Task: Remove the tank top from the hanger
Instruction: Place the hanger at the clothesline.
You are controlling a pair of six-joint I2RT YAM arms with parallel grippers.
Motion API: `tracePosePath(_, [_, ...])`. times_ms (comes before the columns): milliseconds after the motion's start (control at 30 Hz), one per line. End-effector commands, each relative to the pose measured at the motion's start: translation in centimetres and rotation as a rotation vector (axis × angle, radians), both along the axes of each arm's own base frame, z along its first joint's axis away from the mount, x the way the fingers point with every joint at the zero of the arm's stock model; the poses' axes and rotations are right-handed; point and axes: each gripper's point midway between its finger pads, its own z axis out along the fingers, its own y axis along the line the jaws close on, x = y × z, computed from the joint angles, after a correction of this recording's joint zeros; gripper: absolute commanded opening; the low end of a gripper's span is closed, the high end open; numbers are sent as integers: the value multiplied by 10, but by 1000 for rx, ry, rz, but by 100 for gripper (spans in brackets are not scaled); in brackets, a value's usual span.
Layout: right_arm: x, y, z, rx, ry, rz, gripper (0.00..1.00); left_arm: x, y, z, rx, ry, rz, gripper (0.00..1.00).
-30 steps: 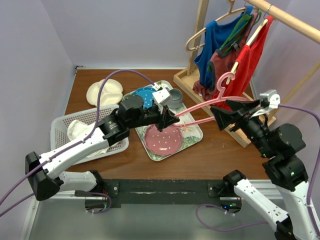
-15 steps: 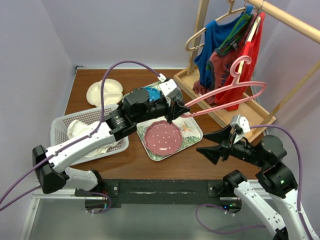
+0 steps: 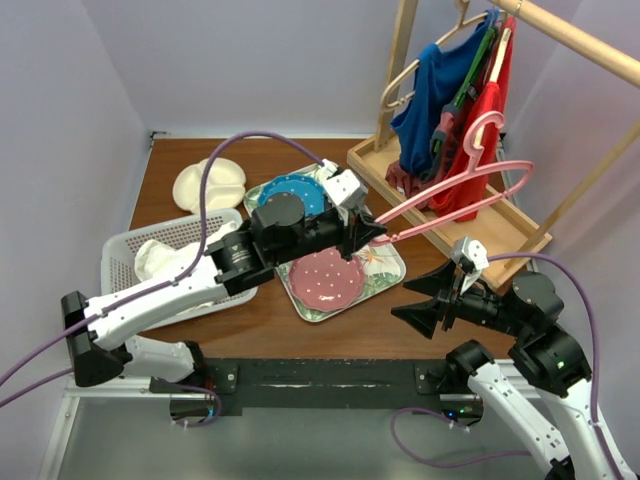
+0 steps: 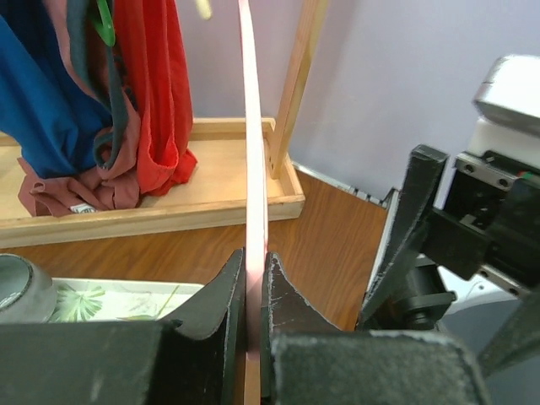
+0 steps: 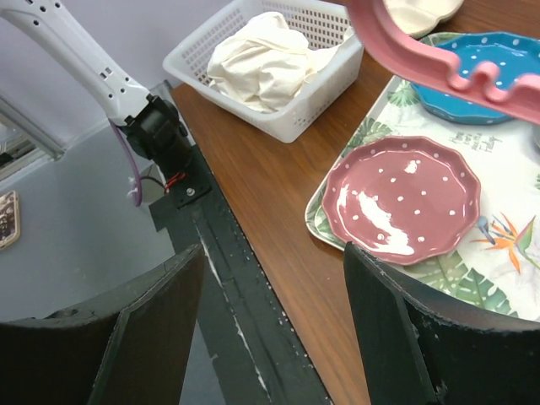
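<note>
Next, my left gripper rises outward and releases the hanger on the wooden bar's bare part. That part lies above the gripper, to its right in the top view.
A bare pink hanger carries no garment. My left gripper is shut on one end of it and holds it in the air over the tray, its hook up by the red tank top. That top hangs from the wooden rail beside a maroon and a blue one. My right gripper is open and empty near the table's front edge, apart from the hanger.
A leaf-print tray holds a maroon dotted plate and a blue plate. A white basket with a cream cloth sits at the left. The rack's wooden base stands at the right.
The left gripper has lifted the pink hanger and swung it up toward the rack. The right gripper has drawn back from the hanger to the table's front edge.
</note>
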Motion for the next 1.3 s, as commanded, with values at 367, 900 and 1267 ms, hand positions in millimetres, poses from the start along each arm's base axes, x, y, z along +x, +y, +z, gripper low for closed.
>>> tracePosePath(367, [-5,6,-6,-6,31,56,73,-11,12,69,-187,-50,44,0])
tracePosePath(900, [-30,6,-2,27,67,129,74,38,-69,108,-246,-205,78,0])
tracePosePath(1267, [-41,2,9,43,50,141,75,63,-114,123,-247,-266,86,0])
